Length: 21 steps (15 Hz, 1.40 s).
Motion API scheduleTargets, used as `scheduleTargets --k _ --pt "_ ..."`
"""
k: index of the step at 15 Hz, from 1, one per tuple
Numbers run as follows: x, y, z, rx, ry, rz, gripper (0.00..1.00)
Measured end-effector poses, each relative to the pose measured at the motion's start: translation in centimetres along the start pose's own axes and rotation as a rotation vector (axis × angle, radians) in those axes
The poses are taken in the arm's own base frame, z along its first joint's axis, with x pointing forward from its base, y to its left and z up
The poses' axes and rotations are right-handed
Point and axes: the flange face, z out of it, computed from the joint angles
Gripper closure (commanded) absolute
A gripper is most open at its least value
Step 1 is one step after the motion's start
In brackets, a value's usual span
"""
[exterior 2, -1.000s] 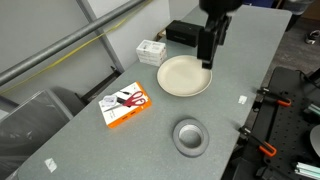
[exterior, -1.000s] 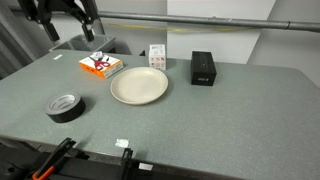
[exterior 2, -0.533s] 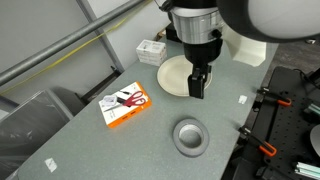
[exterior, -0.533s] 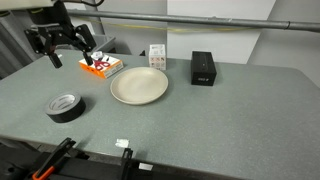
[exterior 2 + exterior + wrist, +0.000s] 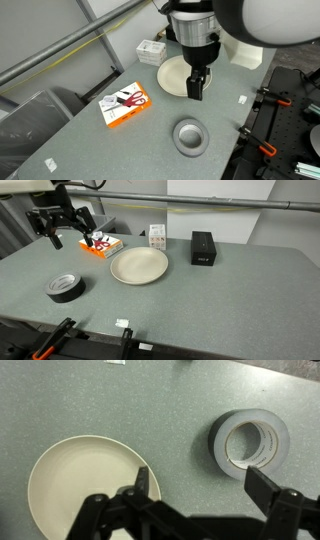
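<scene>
The robot should lower its gripper toward the right in the wrist view, onto the side of the tape roll nearest the plate, because the tape roll's open hole gives one finger room.
My gripper (image 5: 203, 485) hangs open above the grey table, with bare tabletop and nothing else between its fingers. In the wrist view a cream plate (image 5: 85, 485) lies under the left finger (image 5: 143, 482), and a black tape roll (image 5: 250, 442) lies up and to the right, by the other finger. In both exterior views the gripper (image 5: 69, 232) (image 5: 197, 90) hovers clear of the surface. It is over the near edge of the plate (image 5: 176, 75), with the tape roll (image 5: 190, 135) further toward the table's front. The plate (image 5: 139, 266) and tape roll (image 5: 66, 287) rest flat, untouched.
An orange box (image 5: 101, 245) (image 5: 126, 105) with scissors on top lies by the plate. A small white box (image 5: 157, 236) (image 5: 152, 50) and a black box (image 5: 204, 248) stand at the back. A white tag (image 5: 122, 323) and clamps (image 5: 268, 98) sit along the table edge.
Over the first half second the gripper came down from high over the plate toward the tape roll side. Since then it has barely moved, and the jaws stayed open.
</scene>
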Motion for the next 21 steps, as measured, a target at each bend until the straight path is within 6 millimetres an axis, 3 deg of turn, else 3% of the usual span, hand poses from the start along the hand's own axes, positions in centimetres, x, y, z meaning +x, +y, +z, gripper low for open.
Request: scheduleTargets --k 8,14,15,16,21 --pt "0.8 -3.3 6.2 0.025 -0.042 -0.069 0.0" --pt "0.5 -4.4 11.2 0.045 -0.121 -0.085 0.0" --pt "0.5 -4.6 11.8 0.049 -0.125 -0.085 0.08" --pt "0.6 -4.7 12.4 0.054 -0.125 -0.084 0.26" --pt "1.7 -5.1 14.6 0.091 -0.105 -0.053 0.66"
